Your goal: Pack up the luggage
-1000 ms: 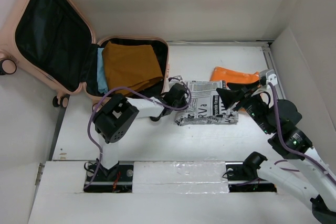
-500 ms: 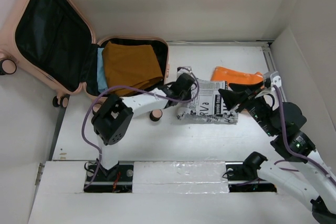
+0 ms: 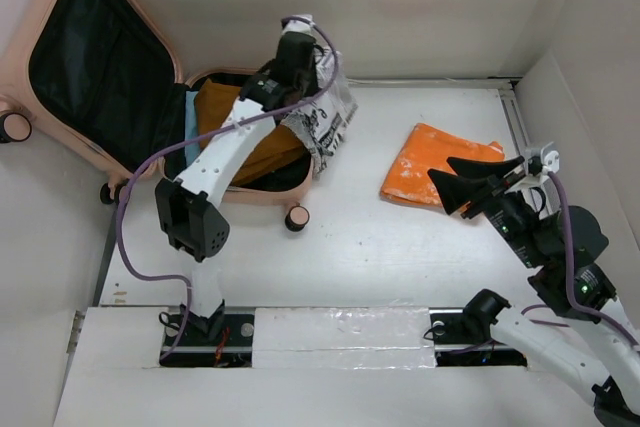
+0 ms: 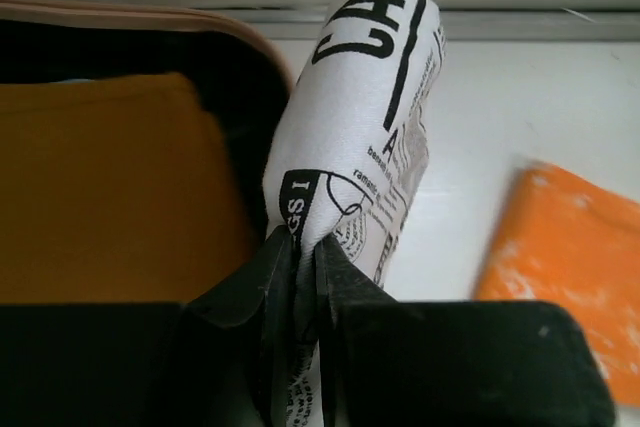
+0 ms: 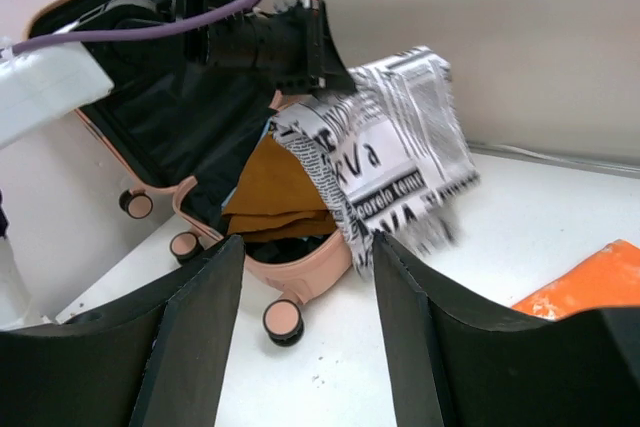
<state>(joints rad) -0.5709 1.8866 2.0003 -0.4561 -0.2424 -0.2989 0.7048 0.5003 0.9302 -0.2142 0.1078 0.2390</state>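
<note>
The mustard-brown cloth lies below my left gripper on the left in the top view. My left gripper should next lower to that side to release its newspaper-print cloth.
The luggage (image 3: 100, 67) lies open at the far left, its pale pink shell (image 5: 300, 262) lined in black. A mustard-brown cloth (image 3: 240, 127) fills its lower half (image 4: 110, 187). My left gripper (image 3: 305, 87) is raised over the luggage's right rim, shut on a newspaper-print cloth (image 3: 328, 127). In the left wrist view the jaws (image 4: 305, 247) pinch the cloth's edge and the cloth (image 4: 365, 117) hangs beyond them. My right gripper (image 3: 470, 187) hovers open and empty over the table at the right, and in its own view (image 5: 307, 242) it faces the hanging newspaper-print cloth (image 5: 400, 157).
A folded orange cloth (image 3: 435, 162) lies on the table just left of my right gripper. A light blue cloth (image 3: 193, 142) shows beside the mustard one. A caster wheel (image 3: 296, 218) sticks out at the luggage's near corner. White walls enclose the table at the back and right.
My left arm has lifted the newspaper-print cloth off the table and carried it up and left to the luggage's rim. The orange cloth now shows whole. My right gripper has drawn back slightly.
</note>
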